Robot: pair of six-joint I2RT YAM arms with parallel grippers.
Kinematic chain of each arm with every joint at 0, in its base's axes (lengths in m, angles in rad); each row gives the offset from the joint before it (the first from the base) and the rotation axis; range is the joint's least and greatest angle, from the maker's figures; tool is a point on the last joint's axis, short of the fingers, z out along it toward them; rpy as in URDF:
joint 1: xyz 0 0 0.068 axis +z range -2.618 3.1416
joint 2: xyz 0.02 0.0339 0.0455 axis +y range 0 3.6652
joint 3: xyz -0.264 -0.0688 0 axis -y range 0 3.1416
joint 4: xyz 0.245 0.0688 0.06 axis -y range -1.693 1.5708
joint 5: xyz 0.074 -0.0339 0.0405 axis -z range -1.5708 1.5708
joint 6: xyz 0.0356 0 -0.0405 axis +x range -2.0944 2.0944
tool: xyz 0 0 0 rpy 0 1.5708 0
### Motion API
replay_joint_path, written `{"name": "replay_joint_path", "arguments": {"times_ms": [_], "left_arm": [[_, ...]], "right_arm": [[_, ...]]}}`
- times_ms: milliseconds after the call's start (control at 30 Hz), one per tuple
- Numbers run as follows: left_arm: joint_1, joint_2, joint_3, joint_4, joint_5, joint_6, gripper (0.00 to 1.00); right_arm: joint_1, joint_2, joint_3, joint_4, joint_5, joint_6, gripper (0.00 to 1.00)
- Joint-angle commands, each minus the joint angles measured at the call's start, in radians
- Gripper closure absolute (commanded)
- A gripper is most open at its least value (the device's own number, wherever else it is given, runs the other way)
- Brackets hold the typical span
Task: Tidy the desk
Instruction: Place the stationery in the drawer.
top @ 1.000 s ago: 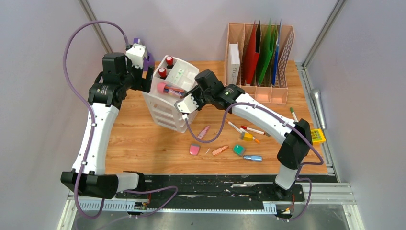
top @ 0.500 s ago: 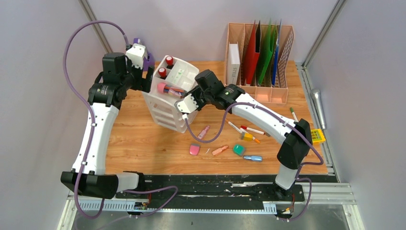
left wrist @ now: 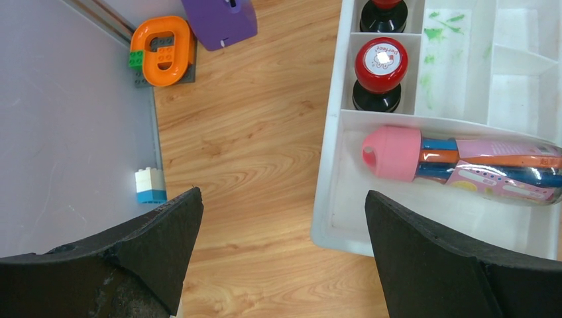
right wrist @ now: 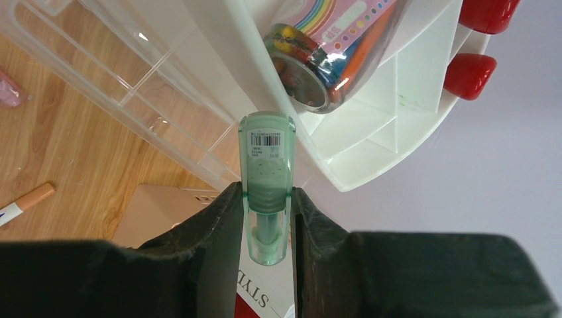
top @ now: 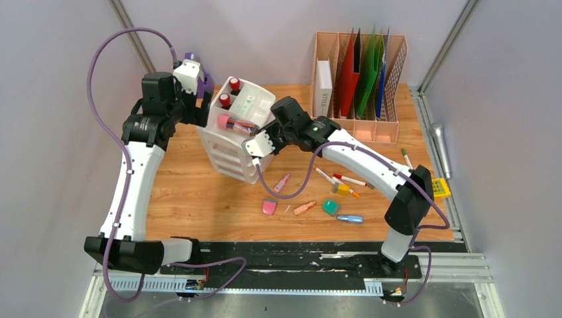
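Note:
The drawer beneath the organizer's top tray is pulled out. I should move my right gripper gently toward the open clear drawer (right wrist: 211, 127) next and release the green highlighter (right wrist: 266, 159) there.
The desk (top: 192, 192) is light wood planks. A white tiered organizer (top: 232, 142) stands on it at the back left. Its top tray (left wrist: 331, 165) holds a pink-capped tube of pens (left wrist: 464, 162) and red-topped stamps (left wrist: 380, 59). My right gripper (right wrist: 266, 192) is shut on a translucent green highlighter (right wrist: 266, 159), held right at the organizer's near corner. In the top view the right gripper (top: 254, 132) sits against the organizer's right side. My left gripper (left wrist: 283, 199) hangs open over bare wood beside the organizer's left edge, holding nothing.
A pink file holder (top: 358, 86) with a book and folders stands at the back right. Loose pens (top: 348, 179), a pink eraser (top: 269, 207), a green item (top: 330, 207) and a blue marker (top: 350, 218) lie front right. A purple object (left wrist: 222, 20) and toy bricks (left wrist: 162, 50) sit by the left wall.

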Motion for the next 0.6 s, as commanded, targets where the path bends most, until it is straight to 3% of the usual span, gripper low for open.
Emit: {"name": "replay_joint_path", "arguments": {"times_ms": [0,567], "left_arm": [[0.005,0.001,0.042,0.025,-0.011,0.003,0.0],[0.005,0.01,0.034,0.034,-0.008,0.004,0.0]], "right_arm": [[0.01,-0.059,0.064,-0.024,-0.045,0.035,0.92],[0.015,-0.038,0.006,-0.05,-0.045,-0.023,0.92]]}}
